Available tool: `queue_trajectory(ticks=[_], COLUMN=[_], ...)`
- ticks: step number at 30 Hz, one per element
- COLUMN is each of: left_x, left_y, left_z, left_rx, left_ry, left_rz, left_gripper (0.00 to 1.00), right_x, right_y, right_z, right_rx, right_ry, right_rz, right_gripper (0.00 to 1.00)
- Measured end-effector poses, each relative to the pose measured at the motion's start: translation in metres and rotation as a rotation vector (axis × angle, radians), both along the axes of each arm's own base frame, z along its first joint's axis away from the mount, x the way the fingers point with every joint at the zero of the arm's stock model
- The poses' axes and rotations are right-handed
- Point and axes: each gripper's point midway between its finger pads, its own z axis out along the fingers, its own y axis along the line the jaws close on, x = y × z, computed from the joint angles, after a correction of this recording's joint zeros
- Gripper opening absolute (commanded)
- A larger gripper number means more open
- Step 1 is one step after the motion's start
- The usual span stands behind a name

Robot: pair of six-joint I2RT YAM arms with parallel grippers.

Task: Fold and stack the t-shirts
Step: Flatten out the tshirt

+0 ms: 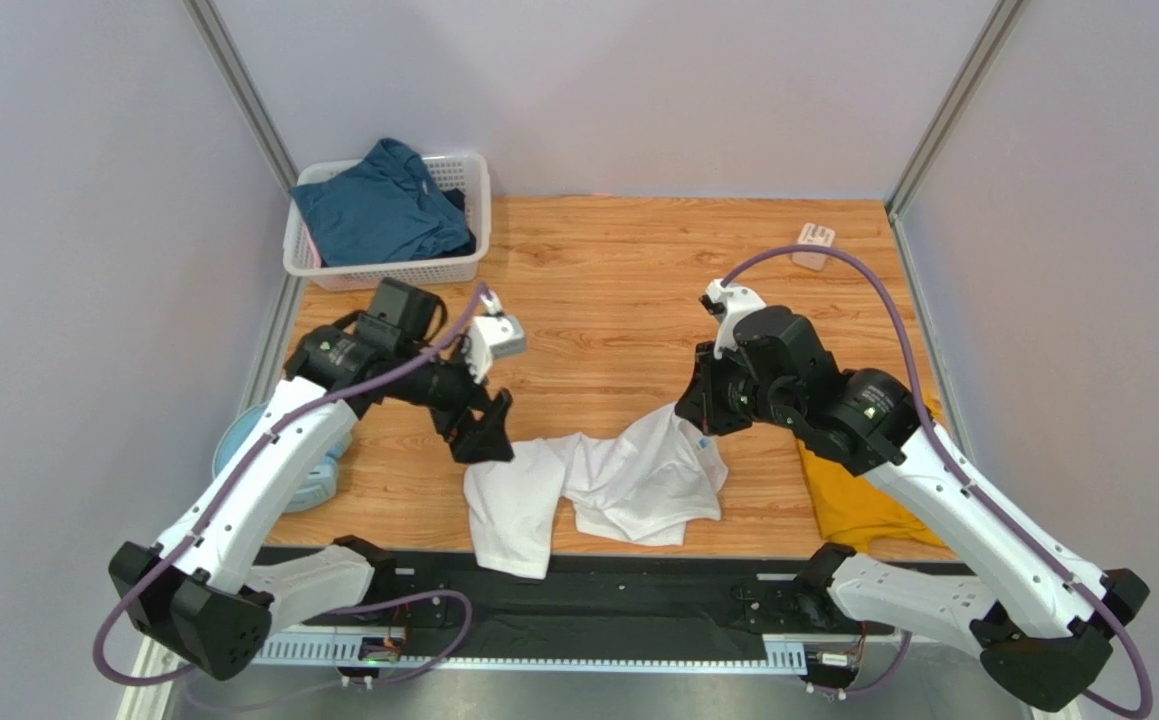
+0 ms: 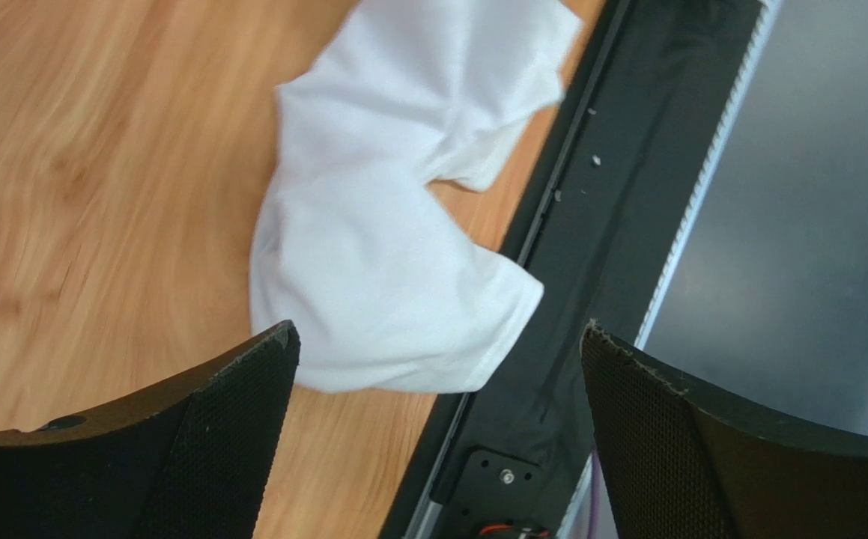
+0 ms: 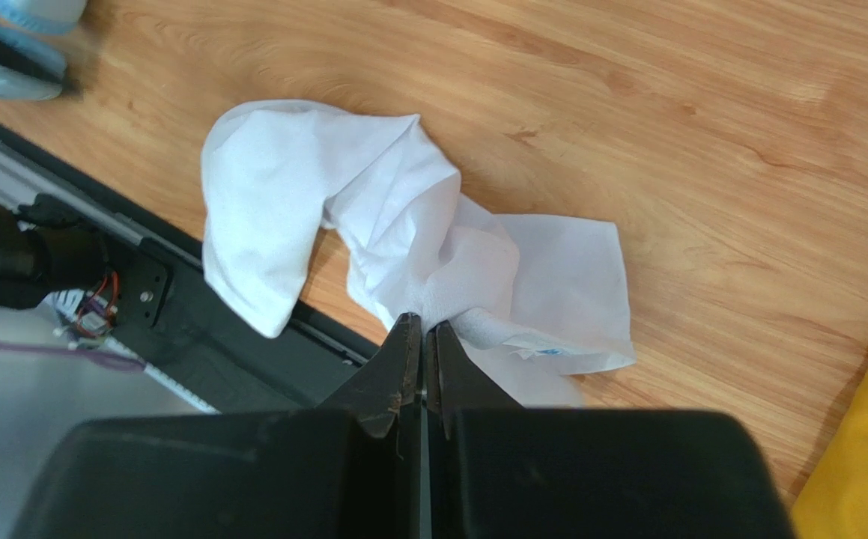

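I should move my left gripper down and back, with its fingers open, onto the shirt's hem at the black bar, because that end of the shirt hangs over the table's front edge.
A crumpled white t-shirt lies near the table's front edge, one end hanging over the black rail. My left gripper hovers above its left end, jaws wide open with nothing between them. At the shirt's upper right edge, near the blue neck label, my right gripper is shut on a pinch of the cloth. A mustard-yellow t-shirt lies at the right, partly under the right arm. A dark teal-blue t-shirt sits in the basket.
The white lattice basket stands at the back left corner. Pale-blue curved objects lie at the left edge under the left arm. A small white item sits at the back right. The black rail runs along the front edge.
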Motion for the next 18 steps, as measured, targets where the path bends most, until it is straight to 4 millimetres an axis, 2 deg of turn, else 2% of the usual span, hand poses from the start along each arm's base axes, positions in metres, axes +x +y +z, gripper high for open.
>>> queue_trajectory(ticks=[2, 4, 6, 11, 18], left_x=[-0.024, -0.05, -0.067, -0.074, -0.073], left_y=[-0.029, -0.05, -0.06, -0.054, -0.04], left_z=[0.003, -0.01, -0.032, -0.087, -0.129], left_rx=[0.006, 0.052, 0.123, 0.306, 0.423], left_ry=[-0.036, -0.031, -0.005, 0.06, 0.002], left_rz=[-0.166, -0.313, -0.406, -0.451, -0.451], left_gripper=[1.0, 1.0, 1.0, 1.0, 1.0], right_x=[0.009, 0.021, 0.037, 0.07, 0.099], right_y=[-0.003, -0.01, -0.018, -0.041, -0.055], right_z=[-0.005, -0.013, -0.021, -0.043, -0.064], right_rx=[-0.021, -0.045, -0.069, -0.09, -0.075], right_ry=[0.007, 0.02, 0.034, 0.083, 0.142], right_rz=[-0.025, -0.069, -0.119, -0.229, -0.301], right_gripper=[0.0, 0.0, 0.0, 0.0, 0.0])
